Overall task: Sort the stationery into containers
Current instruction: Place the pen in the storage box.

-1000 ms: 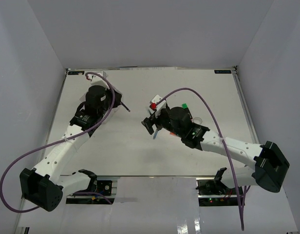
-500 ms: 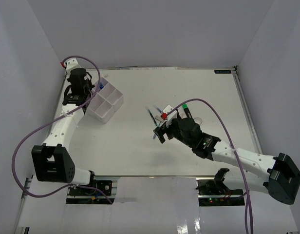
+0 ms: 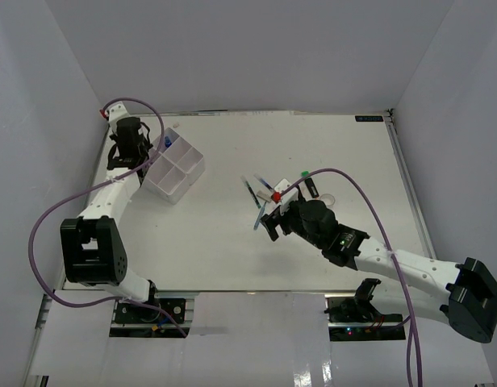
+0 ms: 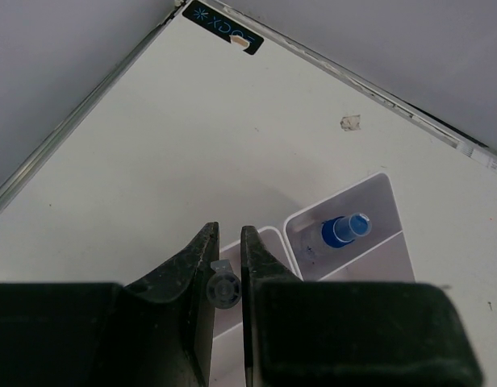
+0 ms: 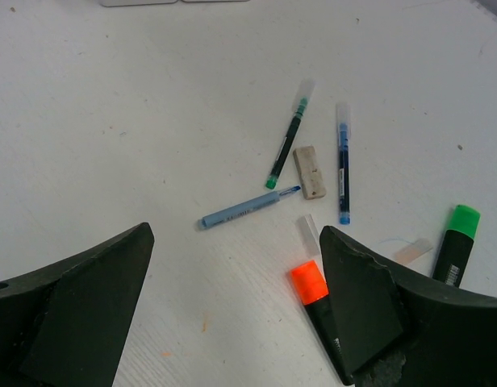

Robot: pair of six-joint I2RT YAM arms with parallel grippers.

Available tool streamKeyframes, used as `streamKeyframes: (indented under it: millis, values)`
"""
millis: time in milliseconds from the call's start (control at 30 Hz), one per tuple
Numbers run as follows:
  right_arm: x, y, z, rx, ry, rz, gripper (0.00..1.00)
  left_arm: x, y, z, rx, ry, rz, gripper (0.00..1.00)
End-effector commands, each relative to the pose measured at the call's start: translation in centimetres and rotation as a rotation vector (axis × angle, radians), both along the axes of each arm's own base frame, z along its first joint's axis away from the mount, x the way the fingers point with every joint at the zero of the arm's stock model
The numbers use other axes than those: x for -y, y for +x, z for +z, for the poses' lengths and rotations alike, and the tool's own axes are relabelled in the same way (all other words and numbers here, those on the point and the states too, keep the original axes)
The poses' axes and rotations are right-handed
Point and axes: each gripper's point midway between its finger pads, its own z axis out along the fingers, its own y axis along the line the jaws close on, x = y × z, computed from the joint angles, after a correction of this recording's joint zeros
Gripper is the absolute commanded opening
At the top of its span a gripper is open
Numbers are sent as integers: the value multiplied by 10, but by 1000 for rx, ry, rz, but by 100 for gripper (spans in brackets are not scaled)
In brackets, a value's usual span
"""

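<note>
The robot needs to move its right gripper outward and down next, onto the near end of the thin blue pen (image 3: 269, 188) (image 5: 344, 202), because that is below and outward of the gripper's open fingers.
The white four-compartment tray (image 3: 184, 173) stands at the far left. A blue-capped white bottle (image 3: 166, 143) lies in its far compartment, and also shows in the left wrist view (image 4: 344, 230). My left gripper (image 3: 148, 164) hangs over the tray (image 4: 384, 177) and is shut on a dark pen (image 4: 224, 288), seen end-on. My right gripper (image 3: 269, 222) is wide open and empty above loose stationery (image 5: 236, 234). Below it lie a light blue pen (image 5: 248, 208), a green-tipped pen (image 5: 287, 145), a blue pen (image 5: 343, 161), an eraser (image 5: 309, 171), an orange highlighter (image 5: 311, 289) and a green highlighter (image 5: 455, 240).
A clear tape ring (image 3: 328, 197) lies right of the highlighters. A clear pen cap (image 5: 307, 230) lies beside the orange highlighter. White walls enclose the table on three sides; the tray sits close to the left wall.
My left arm swung with the pen from mid-table to the far left corner, uncovering the tray. My right gripper drew back towards the near side, off the pens.
</note>
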Motion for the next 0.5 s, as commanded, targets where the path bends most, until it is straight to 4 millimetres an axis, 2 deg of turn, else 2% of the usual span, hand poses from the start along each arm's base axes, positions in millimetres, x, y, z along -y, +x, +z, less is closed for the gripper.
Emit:
streamKeyframes:
  millis: [0, 100, 233, 367, 400, 467]
  values:
    - [5, 7, 11, 27, 36, -45, 90, 2, -1, -13, -3, -19, -4, 20]
    - [7, 10, 10, 22, 28, -57, 90, 3, -3, -26, -27, -38, 1, 33]
    - [5, 11, 8, -10, 25, -50, 90, 4, -7, -39, -75, -45, 3, 40]
    - [6, 18, 6, -29, 1, -68, 90, 6, -8, -36, -92, -55, -4, 51]
    - [9, 21, 0, -45, -19, -81, 90, 7, -9, -32, -90, -57, -8, 54]
    - [10, 28, 2, -53, -23, -91, 91, 7, -12, -24, -92, -55, -12, 65]
